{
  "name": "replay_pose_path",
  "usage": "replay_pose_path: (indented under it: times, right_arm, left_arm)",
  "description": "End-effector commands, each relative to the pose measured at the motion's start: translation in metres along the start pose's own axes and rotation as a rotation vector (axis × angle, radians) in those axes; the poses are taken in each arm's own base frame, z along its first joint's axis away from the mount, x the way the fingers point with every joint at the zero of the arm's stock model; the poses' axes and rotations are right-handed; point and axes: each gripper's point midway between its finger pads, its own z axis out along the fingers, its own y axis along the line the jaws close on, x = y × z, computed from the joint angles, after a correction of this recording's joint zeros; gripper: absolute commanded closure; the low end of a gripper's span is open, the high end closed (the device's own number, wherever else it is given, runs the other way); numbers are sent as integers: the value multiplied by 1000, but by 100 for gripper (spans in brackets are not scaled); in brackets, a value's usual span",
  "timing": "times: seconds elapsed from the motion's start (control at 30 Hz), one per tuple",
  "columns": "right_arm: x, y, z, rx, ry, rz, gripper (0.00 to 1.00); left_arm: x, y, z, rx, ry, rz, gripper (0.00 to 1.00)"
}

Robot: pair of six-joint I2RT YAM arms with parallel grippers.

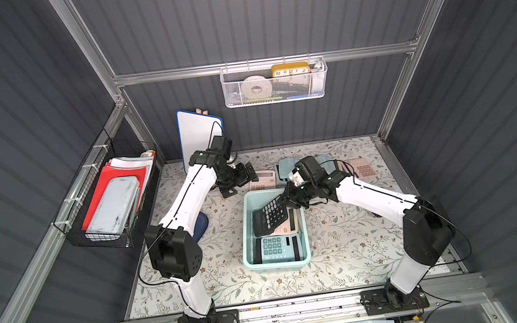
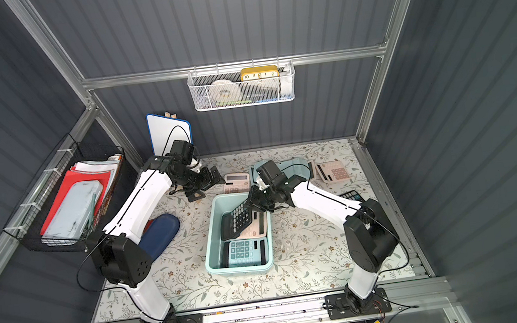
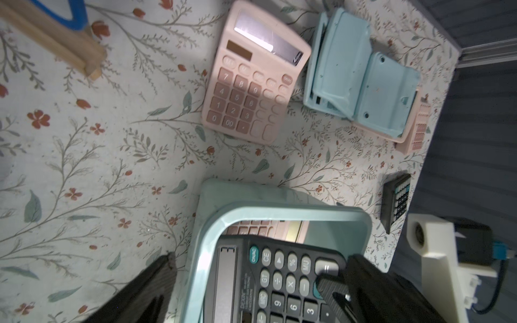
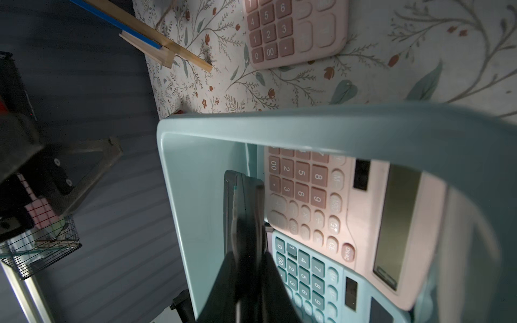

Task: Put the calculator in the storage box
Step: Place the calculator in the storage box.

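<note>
The black calculator's display end already sits low inside the box, so the robot's right gripper should next lower its key end toward the pink calculator in there and let go of it.
The pale mint storage box (image 1: 246, 236) (image 2: 210, 240) stands mid-table and holds a pink calculator (image 1: 291, 224) and a blue one (image 1: 277, 248). A black calculator (image 1: 268, 217) (image 2: 236, 221) (image 3: 279, 279) (image 4: 243, 209) is tilted over the box's far half, its display end low inside. My right gripper (image 1: 289, 198) (image 2: 257, 202) (image 4: 247, 260) is shut on its key end. My left gripper (image 1: 241, 184) (image 2: 207, 185) (image 3: 258, 260) is open and holds nothing, hovering behind the box's far left corner.
Behind the box lie a pink calculator (image 1: 264, 178) (image 3: 251, 84), blue calculators turned face down and another pink calculator (image 1: 364, 168). A black calculator (image 2: 350, 195) lies partly under the right arm. A whiteboard (image 1: 198, 136), a white mesh basket (image 1: 275, 84) and a black wire basket (image 1: 112, 202) line the walls.
</note>
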Motion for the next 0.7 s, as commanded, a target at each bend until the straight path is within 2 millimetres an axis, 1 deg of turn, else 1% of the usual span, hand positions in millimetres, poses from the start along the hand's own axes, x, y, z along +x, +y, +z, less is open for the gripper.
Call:
replay_pose_path:
  times: [0.0,0.23,0.37,0.5,0.6,0.67]
  right_arm:
    - [-12,11,3,-12,-57,-12,100]
    - [-14,8,24,-24,-56,15,100]
    - [-14,5,29,-20,-48,35,100]
    - [-13,1,23,13,-55,35,78]
    - [-12,-4,15,49,-62,33,69]
    - [-12,-6,6,75,-70,28,61]
  left_arm:
    - [10,5,-18,4,-10,5,1]
    - [15,11,-19,1,-5,8,1]
    - [15,13,-16,5,0,4,1]
    - [13,13,-14,8,3,0,1]
    - [13,12,-12,16,7,0,1]
    - [12,12,-11,20,9,-2,1]
